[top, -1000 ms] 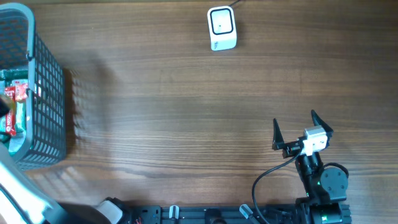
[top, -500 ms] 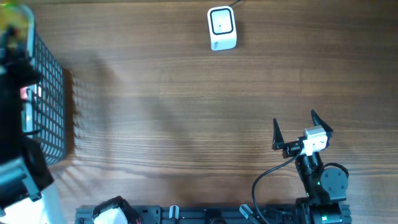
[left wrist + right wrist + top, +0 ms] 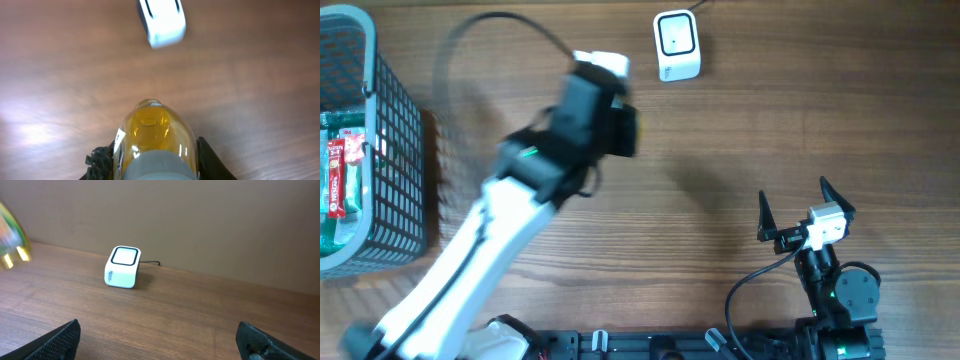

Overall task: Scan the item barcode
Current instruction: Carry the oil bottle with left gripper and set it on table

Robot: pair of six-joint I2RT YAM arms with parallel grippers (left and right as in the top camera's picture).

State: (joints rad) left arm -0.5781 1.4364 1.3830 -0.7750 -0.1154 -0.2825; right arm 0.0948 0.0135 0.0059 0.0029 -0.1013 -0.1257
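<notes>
I should lower my left gripper to its right in the overhead view and release the bottle, as bare tabletop short of the scanner is there.
The item, a clear bottle of yellow liquid (image 3: 156, 127) with a grey cap, fills the bottom of the left wrist view. My left gripper (image 3: 156, 157) is shut on it, one black finger on each side. A white label edge (image 3: 119, 137) shows on the bottle's left side; no barcode can be read. The white scanner (image 3: 161, 20) lies just ahead of the bottle. From overhead, the left arm (image 3: 570, 115) reaches toward the scanner (image 3: 676, 45) and hides the bottle. In the right wrist view the bottle is a yellow blur (image 3: 10, 235) left of the scanner (image 3: 122, 267). My right gripper (image 3: 795, 195) stands open and holds nothing.
A dark mesh basket (image 3: 395, 180) stands at the table's left edge with a red packet (image 3: 338, 178) and other goods inside. The scanner's cable (image 3: 152, 263) runs off toward the back wall. The right arm's base (image 3: 840, 300) sits at the front right.
The left arm has swung from over the basket at the far left across to the back middle, carrying the bottle up close to the scanner. The right arm has not moved.
</notes>
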